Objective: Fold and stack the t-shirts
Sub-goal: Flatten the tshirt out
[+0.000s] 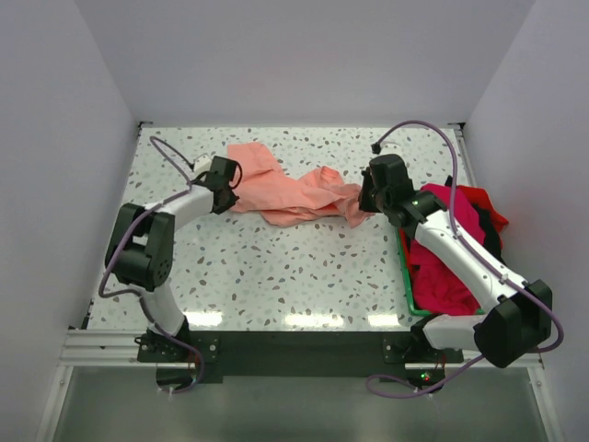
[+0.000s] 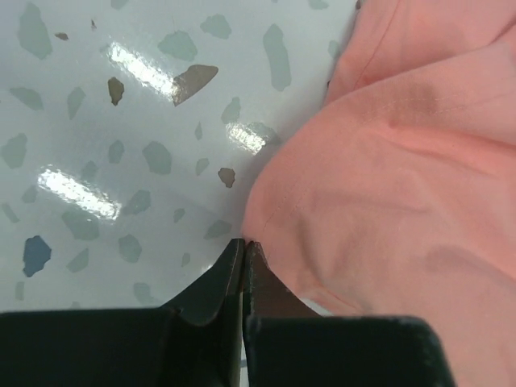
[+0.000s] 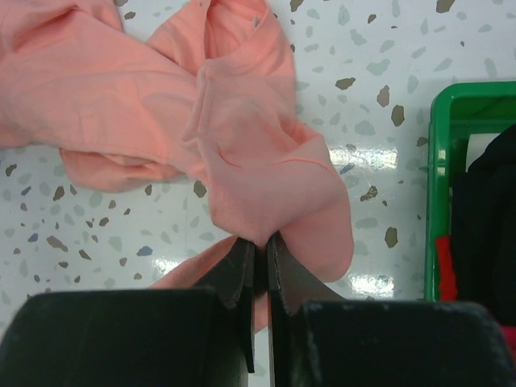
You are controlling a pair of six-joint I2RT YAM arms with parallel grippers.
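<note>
The robot's right gripper will next rise high to spread the crumpled shirt, then come down and let go of it where the tabletop (image 1: 372, 221) (image 3: 383, 246) beside the green tray lies below that gripper.
A salmon-pink t-shirt (image 1: 290, 189) lies crumpled across the far middle of the speckled table. My left gripper (image 1: 224, 189) is at its left edge, jaws shut on the cloth's edge; in the left wrist view the gripper (image 2: 243, 242) pinches the pink hem (image 2: 387, 185). My right gripper (image 1: 366, 201) is at the shirt's right end, shut on a bunched fold; the right wrist view shows the gripper (image 3: 260, 239) with the pink cloth (image 3: 242, 153) between its jaws. Magenta (image 1: 442, 272), red (image 1: 480, 200) and black (image 1: 490, 241) shirts lie heaped in the tray.
A green plastic tray (image 1: 406, 267) stands at the table's right side, under my right arm; its rim shows in the right wrist view (image 3: 434, 185). White walls close the table on the left, back and right. The table's front edge has a metal rail (image 1: 276, 345).
</note>
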